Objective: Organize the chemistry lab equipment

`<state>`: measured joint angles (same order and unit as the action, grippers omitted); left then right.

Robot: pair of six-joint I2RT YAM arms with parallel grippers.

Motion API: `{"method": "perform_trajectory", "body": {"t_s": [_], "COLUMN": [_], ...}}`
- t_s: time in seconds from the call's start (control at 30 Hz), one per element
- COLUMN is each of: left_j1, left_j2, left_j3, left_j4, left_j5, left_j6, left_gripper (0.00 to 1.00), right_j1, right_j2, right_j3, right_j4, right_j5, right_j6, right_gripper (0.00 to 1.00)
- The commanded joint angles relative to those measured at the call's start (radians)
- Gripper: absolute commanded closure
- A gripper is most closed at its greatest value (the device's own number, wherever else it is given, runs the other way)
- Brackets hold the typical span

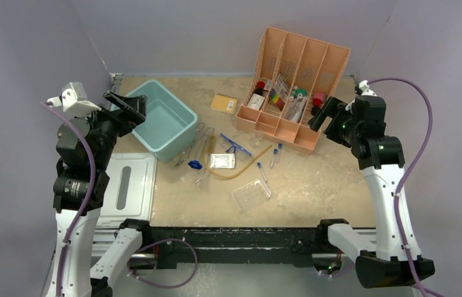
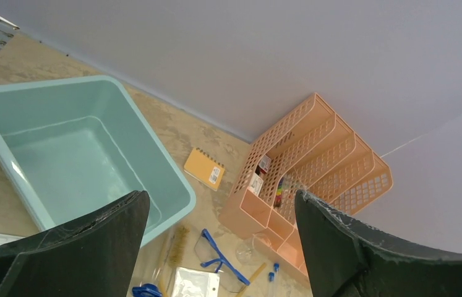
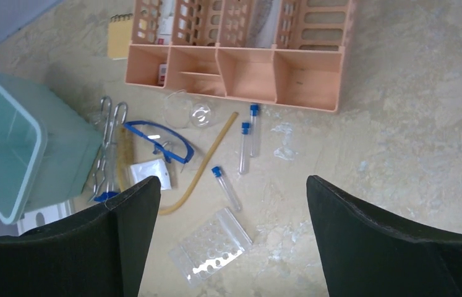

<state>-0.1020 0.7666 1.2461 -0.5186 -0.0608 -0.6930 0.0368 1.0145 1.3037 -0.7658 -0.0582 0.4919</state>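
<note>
My right gripper swings across and down next, turning. The reason is that the goggles' end by the amber tubing (image 3: 185, 158) lies below it, to its left in the top view.
Three blue-capped test tubes (image 1: 276, 154) lie mid-table, also in the right wrist view (image 3: 243, 146). The clear tube rack (image 1: 251, 193) lies flat near the front (image 3: 211, 246). Blue-framed goggles (image 1: 235, 145), a small white pouch (image 1: 222, 161), amber tubing (image 1: 240, 168) and metal tongs (image 1: 196, 139) lie beside the teal bin (image 1: 186, 117). My left gripper (image 1: 126, 106) is open and empty, raised over the bin (image 2: 154, 154). My right gripper (image 1: 324, 114) is open and empty, raised by the peach divider's right end.
The peach divider (image 1: 296, 80) with bottles and colourful items stands at the back right. An orange notepad (image 1: 224, 103) lies between the bin and the divider. A brush and a blue-based clear cylinder lie by the tongs. A white slotted plate (image 1: 126, 185) sits front left.
</note>
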Motion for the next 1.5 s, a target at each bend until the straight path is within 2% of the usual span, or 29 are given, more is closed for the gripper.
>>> {"method": "perform_trajectory", "body": {"t_s": [0.0, 0.1, 0.2, 0.33, 0.43, 0.53, 0.63, 0.7, 0.77, 0.8, 0.83, 0.93, 1.0, 1.27, 1.47], "left_j1": [-0.024, -0.035, -0.042, -0.069, -0.124, -0.197, -0.267, -0.32, -0.357, -0.375, -0.39, -0.428, -0.44, -0.443, -0.444], "left_j2": [-0.037, -0.062, -0.058, 0.006, 0.075, 0.146, 0.197, 0.228, 0.266, 0.282, 0.297, 0.33, 0.351, 0.371, 0.322], "left_j3": [-0.036, -0.099, -0.162, -0.23, -0.247, -0.248, -0.26, -0.264, -0.267, -0.27, -0.273, -0.29, -0.3, -0.29, -0.31], "left_j4": [0.075, 0.143, 0.248, 0.365, 0.411, 0.399, 0.364, 0.324, 0.285, 0.274, 0.266, 0.264, 0.262, 0.18, 0.157], "left_j5": [-0.013, 0.048, 0.231, 0.374, 0.401, 0.355, 0.273, 0.214, 0.163, 0.148, 0.132, 0.095, 0.07, -0.139, -0.242], "left_j6": [0.001, 0.006, 0.019, -0.055, -0.093, -0.1, -0.108, -0.101, -0.099, -0.097, -0.098, -0.094, -0.093, -0.103, -0.151], "left_gripper": [0.13, 0.12, 0.12, 0.15, 0.17, 0.18, 0.22, 0.25, 0.28, 0.3, 0.31, 0.32, 0.32, 0.35, 0.35], "right_j1": [-0.006, -0.006, -0.005, -0.005, 0.001, 0.017, 0.075, 0.131, 0.178, 0.199, 0.219, 0.293, 0.354, 0.496, 0.575], "right_j2": [0.017, 0.003, -0.043, -0.039, -0.002, 0.033, 0.066, 0.103, 0.148, 0.174, 0.205, 0.286, 0.34, 0.543, 0.654], "right_j3": [-0.001, -0.048, -0.127, -0.193, -0.237, -0.283, -0.317, -0.335, -0.35, -0.353, -0.352, -0.335, -0.309, -0.114, -0.011], "right_j4": [-0.027, 0.026, 0.127, 0.181, 0.189, 0.203, 0.235, 0.268, 0.304, 0.318, 0.331, 0.376, 0.407, 0.438, 0.441], "right_j5": [0.101, -0.029, -0.103, -0.254, -0.316, -0.314, -0.254, -0.21, -0.175, -0.163, -0.152, -0.107, -0.072, 0.042, 0.042], "right_j6": [0.069, -0.018, -0.053, -0.117, -0.107, -0.081, -0.042, -0.015, 0.014, 0.024, 0.032, 0.038, 0.028, -0.075, -0.297], "right_gripper": [0.12, 0.07, 0.02, 0.01, 0.04, 0.06, 0.12, 0.26, 0.47, 0.52, 0.53, 0.4, 0.36, 0.38, 0.41]}}
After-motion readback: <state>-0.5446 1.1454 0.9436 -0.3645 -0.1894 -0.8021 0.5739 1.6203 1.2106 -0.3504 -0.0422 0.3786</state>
